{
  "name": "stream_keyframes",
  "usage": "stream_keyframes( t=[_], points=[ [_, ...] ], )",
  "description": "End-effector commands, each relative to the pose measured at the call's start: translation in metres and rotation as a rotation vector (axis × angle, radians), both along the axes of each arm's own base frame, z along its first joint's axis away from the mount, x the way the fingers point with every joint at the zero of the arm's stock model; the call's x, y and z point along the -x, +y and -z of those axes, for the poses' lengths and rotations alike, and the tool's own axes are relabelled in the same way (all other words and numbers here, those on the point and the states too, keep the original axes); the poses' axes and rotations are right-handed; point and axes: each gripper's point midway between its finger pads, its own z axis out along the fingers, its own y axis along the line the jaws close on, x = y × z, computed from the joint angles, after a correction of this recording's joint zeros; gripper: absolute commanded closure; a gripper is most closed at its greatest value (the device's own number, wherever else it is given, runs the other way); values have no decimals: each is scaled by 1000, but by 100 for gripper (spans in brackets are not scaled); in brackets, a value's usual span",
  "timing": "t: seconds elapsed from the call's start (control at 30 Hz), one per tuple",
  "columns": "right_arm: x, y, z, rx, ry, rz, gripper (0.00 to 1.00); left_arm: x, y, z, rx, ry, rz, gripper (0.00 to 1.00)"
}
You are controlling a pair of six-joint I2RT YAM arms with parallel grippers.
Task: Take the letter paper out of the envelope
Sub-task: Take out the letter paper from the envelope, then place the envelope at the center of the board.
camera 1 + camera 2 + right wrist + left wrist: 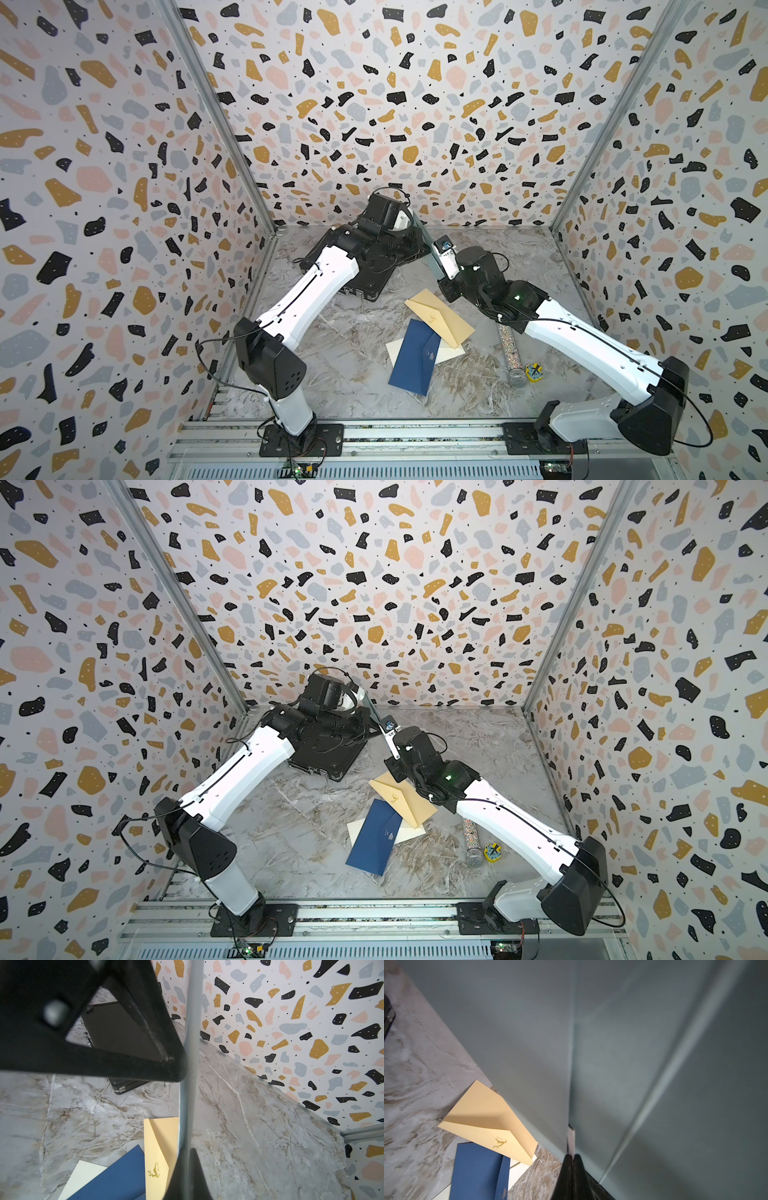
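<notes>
My right gripper should next pull away, lower the envelope and release it on bare marble beyond the glitter microphone, as my left gripper holds the letter paper.
A grey-green envelope (pixel 424 245) hangs on edge above the back of the table, held between both arms; it fills the left wrist view (pixel 612 1053). My left gripper (pixel 572 1156) is shut on a pale strip of letter paper (pixel 571 1139) that shows at the envelope's opening. It sits about midway along the envelope's edge (pixel 412 225). My right gripper (pixel 187 1152) is shut on the envelope's thin edge (pixel 190 1064), at its lower end (pixel 437 259). The rest of the letter paper is hidden inside.
On the marble table lie a yellow envelope (pixel 440 318), a dark blue envelope (pixel 415 357) and a cream sheet (pixel 395 348) under it. A glitter microphone (pixel 510 349) and a small yellow toy (pixel 534 372) lie right. A black case (pixel 374 282) sits under the left arm.
</notes>
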Motion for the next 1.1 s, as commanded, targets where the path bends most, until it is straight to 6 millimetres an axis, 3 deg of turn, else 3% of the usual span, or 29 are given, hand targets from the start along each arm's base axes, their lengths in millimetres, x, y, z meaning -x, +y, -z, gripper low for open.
stream_keyframes(
  t=[0.0, 0.2, 0.37, 0.57, 0.77, 1.0, 1.07],
  points=[
    [-1, -5, 7, -10, 56, 23, 100, 1, -2, -21, 43, -42, 1, 100],
    [-11, -19, 18, -84, 158, 88, 100, 3, 0, -36, 68, -67, -3, 100],
    [-27, -44, 28, -157, 277, 189, 100, -2, 7, -48, 106, -79, -20, 100],
    [-53, -103, 53, -207, 436, 439, 100, -9, 16, -46, 115, -79, -33, 100],
    [-75, -177, 76, -282, 518, 697, 100, -6, 14, -33, 138, -55, -16, 100],
    [-67, -271, 115, -199, 626, 943, 100, 4, 13, -5, 127, 0, 16, 100],
    [-69, -283, 125, -241, 650, 938, 100, 7, 13, 2, 124, 13, 24, 100]
  ],
)
